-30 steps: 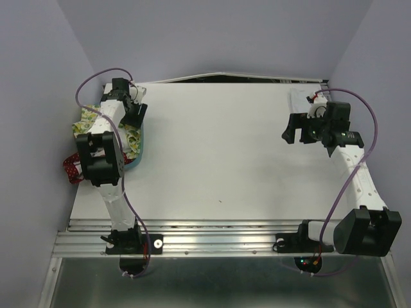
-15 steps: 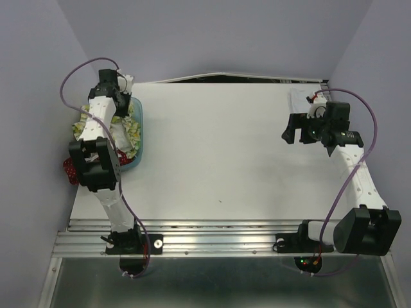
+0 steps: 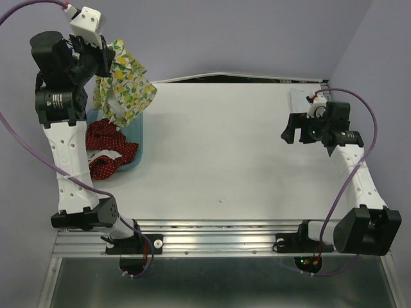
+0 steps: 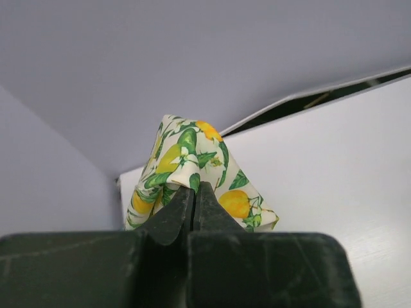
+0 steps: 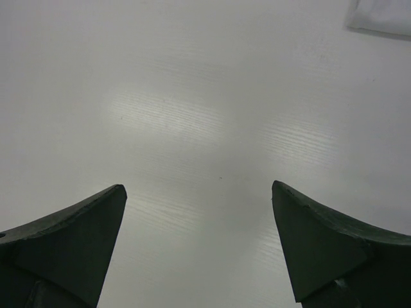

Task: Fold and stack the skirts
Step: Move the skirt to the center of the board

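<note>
My left gripper will move from above the blue bin toward the table's middle next. Then it will lower the lemon-print skirt.
The lemon-print skirt hangs in the air at the far left, high above the table, pinched by my left gripper. In the left wrist view the left gripper is shut on a fold of that lemon-print skirt. Below it the red dotted skirt lies bunched in the blue bin. My right gripper hovers open over the right part of the table. In the right wrist view the right gripper shows only bare tabletop between its fingers.
A white table fills the middle. A folded white cloth lies at the back right, near the right arm. Purple walls close in on the left, back and right. A metal rail runs along the near edge.
My left gripper shut on the lemon-print skirt in the bin and rose high with it, uncovering the red skirt. The right arm has not moved.
</note>
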You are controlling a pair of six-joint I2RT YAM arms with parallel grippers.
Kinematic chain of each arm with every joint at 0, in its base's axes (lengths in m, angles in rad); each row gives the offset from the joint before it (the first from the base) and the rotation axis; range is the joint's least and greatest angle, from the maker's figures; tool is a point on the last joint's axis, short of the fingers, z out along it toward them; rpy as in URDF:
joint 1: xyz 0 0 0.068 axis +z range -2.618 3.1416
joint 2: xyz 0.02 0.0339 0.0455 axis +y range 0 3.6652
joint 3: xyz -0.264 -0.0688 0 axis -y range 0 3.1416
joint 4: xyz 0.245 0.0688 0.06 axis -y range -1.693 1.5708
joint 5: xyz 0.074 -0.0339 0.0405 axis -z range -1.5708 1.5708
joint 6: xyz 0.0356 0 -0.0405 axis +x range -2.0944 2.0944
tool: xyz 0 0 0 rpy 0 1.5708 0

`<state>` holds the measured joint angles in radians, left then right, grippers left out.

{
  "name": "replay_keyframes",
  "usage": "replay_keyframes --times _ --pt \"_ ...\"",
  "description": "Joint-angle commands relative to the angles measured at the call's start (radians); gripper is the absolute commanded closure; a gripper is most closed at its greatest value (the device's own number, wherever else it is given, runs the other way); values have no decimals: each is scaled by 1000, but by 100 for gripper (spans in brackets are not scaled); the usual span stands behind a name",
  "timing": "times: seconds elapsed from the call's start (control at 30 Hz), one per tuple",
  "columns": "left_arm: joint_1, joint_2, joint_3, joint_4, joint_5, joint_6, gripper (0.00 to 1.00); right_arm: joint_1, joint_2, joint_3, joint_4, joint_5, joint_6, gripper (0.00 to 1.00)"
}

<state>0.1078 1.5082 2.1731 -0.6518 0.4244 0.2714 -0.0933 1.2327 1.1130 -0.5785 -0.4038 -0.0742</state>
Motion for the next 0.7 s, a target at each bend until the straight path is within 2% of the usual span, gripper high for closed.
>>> replay_keyframes --times 0.0,0.07,0.13,0.27,0.33,0.4,0.47,0.57,0.67 --pt "-52 -64 -111 211 255 -119 100 -3 -10 60 -4 -13 5 0" --pt "-95 -159 -236 308 255 -156 100 -3 -7 61 -3 -16 7 0" --pt "-184 -230 -333 391 246 -155 100 -3 -4 59 2 -33 7 0" --pt "-322 -230 -412 311 202 -89 100 -3 5 65 2 -73 1 0" --pt "-387 -203 -458 284 165 -124 100 -3 17 85 -4 -95 -6 0" --pt "-440 -180 -548 313 67 -168 100 -3 33 108 -23 -99 -7 0" --pt "-545 -168 -631 337 -4 -173 100 -3 63 145 -49 -105 -10 0" --pt "-693 -145 -686 421 -252 -182 100 -3 86 179 -66 -112 -10 0" --pt "-741 -96 -667 475 -373 -211 100 -3 94 199 -75 -110 -13 0"
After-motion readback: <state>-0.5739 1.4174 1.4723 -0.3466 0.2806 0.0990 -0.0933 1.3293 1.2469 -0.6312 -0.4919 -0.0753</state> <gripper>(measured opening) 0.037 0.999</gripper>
